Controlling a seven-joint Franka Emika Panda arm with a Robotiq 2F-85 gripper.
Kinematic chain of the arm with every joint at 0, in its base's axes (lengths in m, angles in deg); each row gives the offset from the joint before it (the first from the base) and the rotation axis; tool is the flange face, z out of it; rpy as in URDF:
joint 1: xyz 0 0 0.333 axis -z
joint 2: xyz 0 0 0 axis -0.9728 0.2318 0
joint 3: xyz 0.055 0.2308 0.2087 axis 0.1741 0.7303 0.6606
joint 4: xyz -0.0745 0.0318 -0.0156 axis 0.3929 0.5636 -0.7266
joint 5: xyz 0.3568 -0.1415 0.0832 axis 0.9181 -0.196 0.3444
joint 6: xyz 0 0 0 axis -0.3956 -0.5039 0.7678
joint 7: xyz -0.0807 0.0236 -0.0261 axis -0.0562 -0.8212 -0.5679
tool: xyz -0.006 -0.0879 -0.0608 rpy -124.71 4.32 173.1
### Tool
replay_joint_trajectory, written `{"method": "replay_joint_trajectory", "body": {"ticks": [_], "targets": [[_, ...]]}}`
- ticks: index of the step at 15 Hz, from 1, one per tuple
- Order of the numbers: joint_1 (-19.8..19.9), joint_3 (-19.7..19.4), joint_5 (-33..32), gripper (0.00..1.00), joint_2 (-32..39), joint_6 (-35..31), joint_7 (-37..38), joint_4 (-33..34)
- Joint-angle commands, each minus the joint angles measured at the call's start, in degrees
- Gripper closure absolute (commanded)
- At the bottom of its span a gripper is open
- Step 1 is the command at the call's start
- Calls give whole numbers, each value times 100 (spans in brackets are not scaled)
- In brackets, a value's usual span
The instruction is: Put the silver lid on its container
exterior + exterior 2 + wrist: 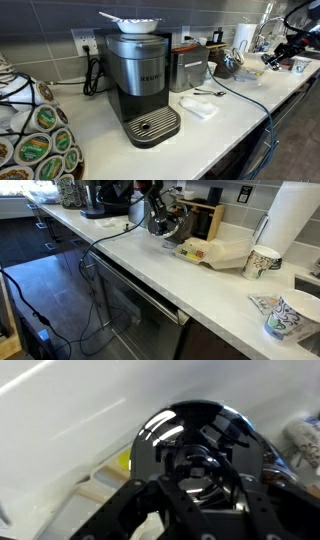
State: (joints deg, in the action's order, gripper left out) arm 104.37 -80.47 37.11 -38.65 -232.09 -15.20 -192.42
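Note:
My gripper brings the silver lid toward the tiled wall and onto the round container's top (231, 57) next to release it, since the lid still hangs beside it.
In the wrist view the silver lid (165, 435) is a shiny round disc close under the camera, mirroring my gripper. My gripper (200, 472) has its fingers drawn in on the lid's middle and looks shut on it, above the white counter. In an exterior view the gripper (274, 58) is at the far right of the counter. A round container (228, 65) stands to its left there. In an exterior view the gripper (162, 218) hangs low over the counter with shiny metal (173, 226) at its tip.
A Keurig coffee machine (140, 85) carries a white bowl-like dish (132, 22). A yellow item in a white tray (205, 250), paper cups (262, 262), a paper towel roll (295, 220) and a cable (240, 90) are on the counter. A pod rack (35, 140) stands in front.

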Motion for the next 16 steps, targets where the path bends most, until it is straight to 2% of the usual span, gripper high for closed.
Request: {"method": "replay_joint_trajectory", "body": {"ticks": [1,5,6,10,13,16], "targets": [[-258,1,1144,79,-634,81,-942,-672],[-806,-81,2016,79,-728,-611,-1172,-928],[-662,211,2268,79,-707,-862,-1301,-948],[-869,524,3122,79,-377,-1594,-1717,-633],[-909,668,3267,79,-86,-1807,-1856,-289],[-864,645,3025,79,285,-1696,-1693,141]]}}
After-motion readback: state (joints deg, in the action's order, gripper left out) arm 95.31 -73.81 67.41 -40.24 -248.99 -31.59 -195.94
